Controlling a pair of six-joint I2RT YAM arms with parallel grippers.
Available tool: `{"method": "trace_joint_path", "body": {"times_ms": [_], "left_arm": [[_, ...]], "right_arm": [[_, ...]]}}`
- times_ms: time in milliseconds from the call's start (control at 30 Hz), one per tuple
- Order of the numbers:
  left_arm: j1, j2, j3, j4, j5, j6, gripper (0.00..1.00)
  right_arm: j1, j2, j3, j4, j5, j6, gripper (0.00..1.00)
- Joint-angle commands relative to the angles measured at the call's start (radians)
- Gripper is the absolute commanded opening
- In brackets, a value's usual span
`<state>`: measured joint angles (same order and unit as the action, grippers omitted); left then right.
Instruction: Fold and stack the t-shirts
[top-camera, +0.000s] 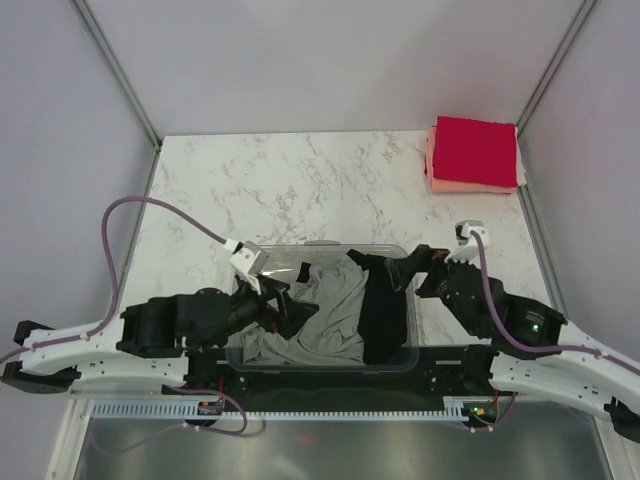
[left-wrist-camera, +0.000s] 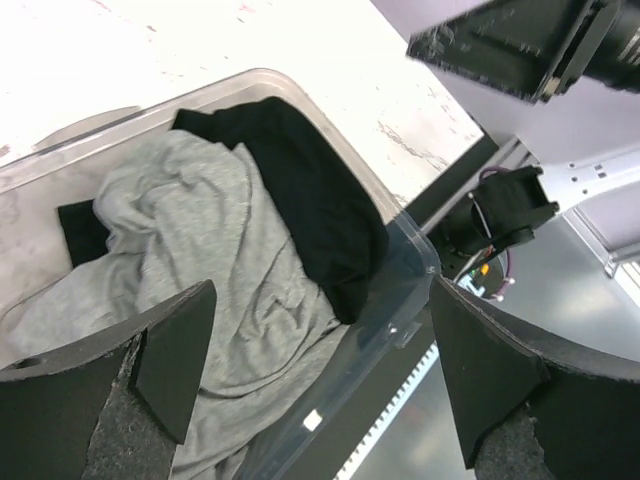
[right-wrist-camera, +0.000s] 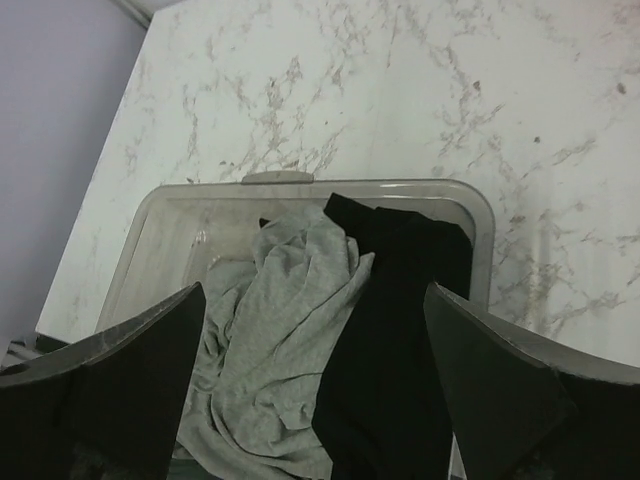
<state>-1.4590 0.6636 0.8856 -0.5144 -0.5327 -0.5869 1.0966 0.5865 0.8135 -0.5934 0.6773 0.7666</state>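
Note:
My right gripper goes to the left in the top view and down onto grey folds next, since the heather-grey t-shirt (top-camera: 325, 315) lies over the black one.
A crumpled heather-grey t-shirt (top-camera: 325, 315) and a black t-shirt (top-camera: 382, 305) lie in a clear plastic bin (top-camera: 400, 250) at the near edge of the table. A red t-shirt (top-camera: 474, 150) lies folded square on a salmon-pink one (top-camera: 470, 186) at the far right. My left gripper (top-camera: 285, 300) is open above the bin's left part; in its wrist view (left-wrist-camera: 320, 375) the grey shirt (left-wrist-camera: 215, 270) and black shirt (left-wrist-camera: 310, 190) lie below. My right gripper (top-camera: 410, 265) is open above the bin's right rim; its wrist view (right-wrist-camera: 315, 400) shows the grey shirt (right-wrist-camera: 280, 340) and black shirt (right-wrist-camera: 400, 340).
The marble table (top-camera: 300, 190) stretches behind the bin. Grey walls with metal posts (top-camera: 120, 70) enclose the table on three sides. A metal rail (top-camera: 330, 405) runs along the near edge between the arm bases.

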Motion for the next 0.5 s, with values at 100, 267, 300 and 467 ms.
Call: {"method": "trace_joint_path", "body": {"times_ms": [100,267,300,467], "left_arm": [[0.002,-0.162,-0.088,-0.075,-0.052,0.013,1.00],[0.002,-0.165,-0.053,-0.304,-0.231,-0.137,1.00],[0.002,-0.179,-0.053,-0.321,-0.230,-0.152,1.00],[0.003,-0.257,-0.066,-0.372,-0.207,-0.217,0.98]], "right_arm": [[0.032,0.318,0.111,0.092,-0.176,-0.001,0.98],[0.209,0.660,0.281,0.038,-0.125,0.008,0.98],[0.229,0.705,0.336,0.034,-0.125,0.011,0.98],[0.290,0.970,0.460,0.023,-0.160,0.026,0.98]]}}
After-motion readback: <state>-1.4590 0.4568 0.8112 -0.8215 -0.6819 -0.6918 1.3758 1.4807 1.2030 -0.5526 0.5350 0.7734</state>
